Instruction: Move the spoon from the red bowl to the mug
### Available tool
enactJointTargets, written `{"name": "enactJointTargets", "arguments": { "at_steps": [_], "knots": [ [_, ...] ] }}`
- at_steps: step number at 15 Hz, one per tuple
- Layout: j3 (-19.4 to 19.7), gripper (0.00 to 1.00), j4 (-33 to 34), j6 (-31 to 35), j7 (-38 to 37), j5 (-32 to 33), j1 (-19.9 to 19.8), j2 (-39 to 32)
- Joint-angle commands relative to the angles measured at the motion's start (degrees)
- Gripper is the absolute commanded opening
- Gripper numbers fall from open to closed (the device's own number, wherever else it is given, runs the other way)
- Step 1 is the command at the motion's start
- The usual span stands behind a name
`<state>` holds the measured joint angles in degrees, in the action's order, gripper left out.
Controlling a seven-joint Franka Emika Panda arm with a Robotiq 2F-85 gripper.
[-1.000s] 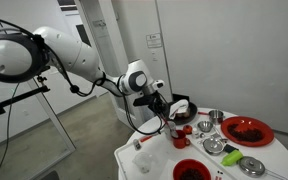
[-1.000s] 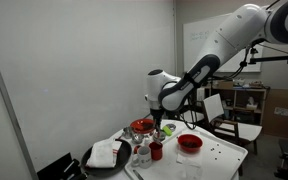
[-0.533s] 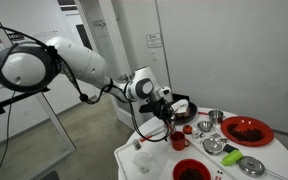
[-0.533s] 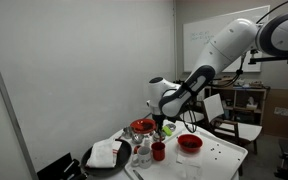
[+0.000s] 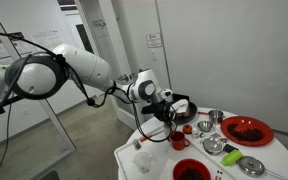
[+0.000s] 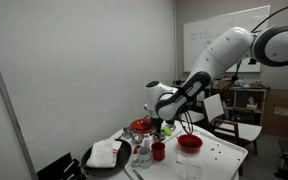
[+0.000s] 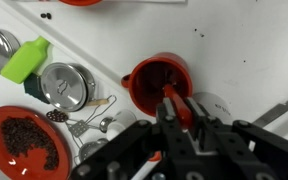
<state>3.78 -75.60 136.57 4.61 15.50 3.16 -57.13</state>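
Observation:
The spoon goes slightly down with my gripper toward the red mug's opening point(image 5: 178, 136) point(image 7: 159, 80) next for release there, since the spoon's handle already hangs over the mug's opening.
My gripper point(image 7: 183, 106) is shut on the spoon point(image 7: 172, 97); its thin red handle sticks out from between the fingers, right over the red mug point(image 7: 162, 80). In both exterior views the gripper point(image 5: 169, 117) point(image 6: 162, 126) hangs just above the mug point(image 5: 179, 141) point(image 6: 158, 151) on the white table. The red bowl with its dark inside point(image 5: 189, 170) point(image 6: 189, 143) stands near the table's edge, apart from the gripper. Only a sliver of it shows at the top of the wrist view point(image 7: 81, 2). The spoon's bowl end is hidden.
A wide red dish point(image 5: 246, 130) point(image 7: 24, 142) with dark contents, metal bowls point(image 7: 66, 85) point(image 5: 214, 146), a green object point(image 7: 24, 60) and small slotted utensils point(image 7: 84, 122) lie beside the mug. A dark pan holding a white cloth point(image 6: 108, 154) and white cups point(image 5: 144, 161) stand on the table.
The gripper, still holding the spoon, has moved a little down and closer to the mug. Nothing on the table has moved except the red mug, which has shifted slightly.

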Motion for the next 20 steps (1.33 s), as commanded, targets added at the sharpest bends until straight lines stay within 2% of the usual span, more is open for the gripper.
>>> {"name": "enactJointTargets", "arguments": {
  "at_steps": [1,6,7,8,10,13,17,20],
  "knots": [
    [0.52,0.09,8.93,-6.22,1.61,0.02,0.69,-6.92],
    [1.3,0.09,15.28,-11.02,1.74,0.97,1.53,-10.75],
    [1.35,0.12,16.27,-11.72,1.8,0.96,1.55,-11.16],
    [1.39,0.41,17.22,-12.49,1.84,0.93,1.58,-11.55],
    [1.38,0.47,18.62,-13.4,2.05,0.87,1.51,-12.21],
    [1.26,0.71,19.64,-13.27,2.3,0.7,1.25,-13.26],
    [0.87,0.98,19.24,-12.09,2.55,0.35,0.97,-12.86],
    [0.87,1.0,16.99,-10.91,2.05,0.27,0.97,-10.59]
  ]
}}
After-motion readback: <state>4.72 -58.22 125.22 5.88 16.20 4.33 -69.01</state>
